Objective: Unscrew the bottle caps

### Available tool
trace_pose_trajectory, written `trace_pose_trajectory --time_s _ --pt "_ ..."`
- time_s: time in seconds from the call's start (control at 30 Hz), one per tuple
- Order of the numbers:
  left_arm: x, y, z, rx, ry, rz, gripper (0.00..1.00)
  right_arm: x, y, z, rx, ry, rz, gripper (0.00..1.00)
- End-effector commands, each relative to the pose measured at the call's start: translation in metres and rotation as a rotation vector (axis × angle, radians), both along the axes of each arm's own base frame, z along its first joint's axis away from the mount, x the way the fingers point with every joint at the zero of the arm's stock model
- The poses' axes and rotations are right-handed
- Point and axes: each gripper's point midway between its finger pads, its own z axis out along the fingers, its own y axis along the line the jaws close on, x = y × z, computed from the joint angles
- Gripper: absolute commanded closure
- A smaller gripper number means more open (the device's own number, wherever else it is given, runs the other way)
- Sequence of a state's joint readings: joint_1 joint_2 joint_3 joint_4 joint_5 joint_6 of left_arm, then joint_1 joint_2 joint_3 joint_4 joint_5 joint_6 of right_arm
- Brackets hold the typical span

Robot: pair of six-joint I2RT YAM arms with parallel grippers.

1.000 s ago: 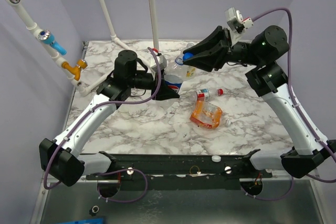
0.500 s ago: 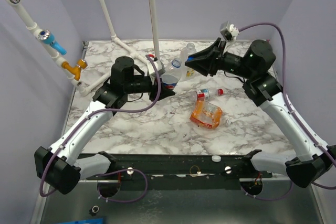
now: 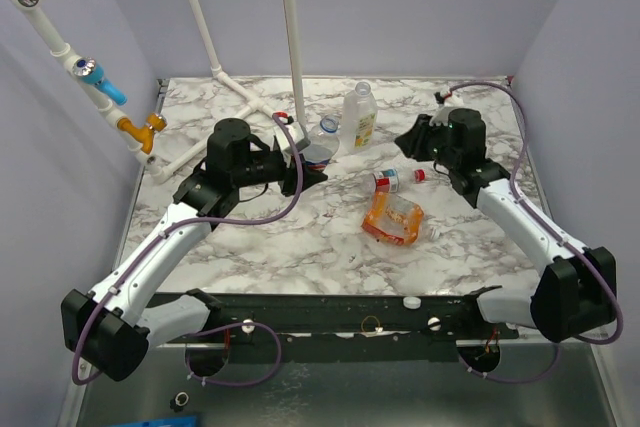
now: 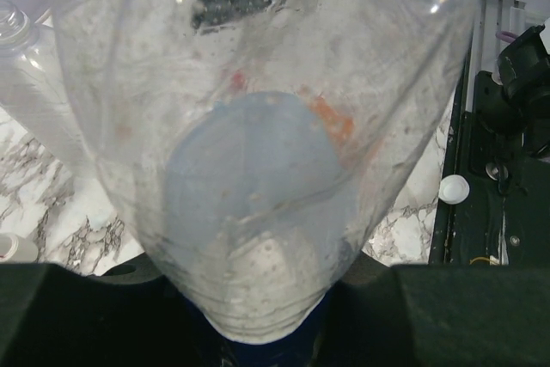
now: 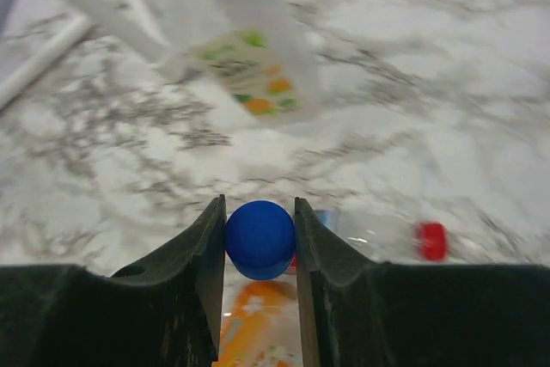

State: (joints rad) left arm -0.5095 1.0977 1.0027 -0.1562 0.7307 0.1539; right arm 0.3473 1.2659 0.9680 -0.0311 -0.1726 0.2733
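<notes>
The bare tabletop beside the orange-label bottle is below my right gripper and back from it, so my right gripper should next move down and back to free the blue cap [image 5: 259, 238].
My left gripper [image 3: 306, 165] is shut on the clear Pepsi bottle [image 3: 321, 150] and holds it tilted, its open neck toward the back. In the left wrist view this bottle [image 4: 258, 126] fills the frame above my gripper [image 4: 273, 333]. My right gripper [image 3: 408, 137] is shut on the blue cap [image 5: 259, 238], held off the bottle between both fingers [image 5: 202, 255]. The tall bottle with the yellow-green label [image 3: 360, 119] stands upright between the two grippers. The red-label bottle [image 3: 386, 181] lies on its side with its red cap [image 3: 419, 175] on. The crushed orange-label bottle [image 3: 393, 218] lies in front of it.
The orange-label bottle's clear, open neck points right. A white cap [image 3: 411, 301] sits at the table's near edge. White pipes [image 3: 291, 27] rise at the back left. The black rail [image 3: 330, 315] runs along the near edge.
My right gripper has pulled the blue cap off the Pepsi bottle and dropped down and right, past the tall bottle. My left gripper has lowered the bottle slightly.
</notes>
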Motion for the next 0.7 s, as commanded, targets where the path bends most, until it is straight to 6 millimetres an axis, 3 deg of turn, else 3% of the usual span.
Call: trace_pose_trajectory --time_s 0.0,0.1,0.27,0.43,0.57,0.67 --pt "0.001 0.002 0.016 -0.031 -0.055 0.01 1.0 0.024 -0.071 -0.054 -0.003 0.125 -0.335 0.99" --pt "-0.001 0.002 0.016 -0.034 -0.054 0.002 1.0 0.021 -0.092 -0.083 -0.029 0.18 -0.471 0.99" --pt "-0.002 0.001 0.019 -0.038 -0.063 -0.007 1.0 -0.006 -0.126 -0.129 -0.095 0.294 -0.658 0.99" --pt "-0.001 -0.002 0.019 -0.041 -0.058 -0.019 1.0 -0.04 -0.134 -0.168 -0.092 0.416 -0.724 1.0" --pt "-0.001 -0.003 0.018 -0.044 -0.052 -0.027 1.0 -0.049 -0.137 -0.187 -0.091 0.45 -0.748 0.99" --pt "-0.002 -0.003 0.018 -0.044 -0.053 -0.028 1.0 -0.051 -0.136 -0.196 -0.079 0.459 -0.757 0.92"
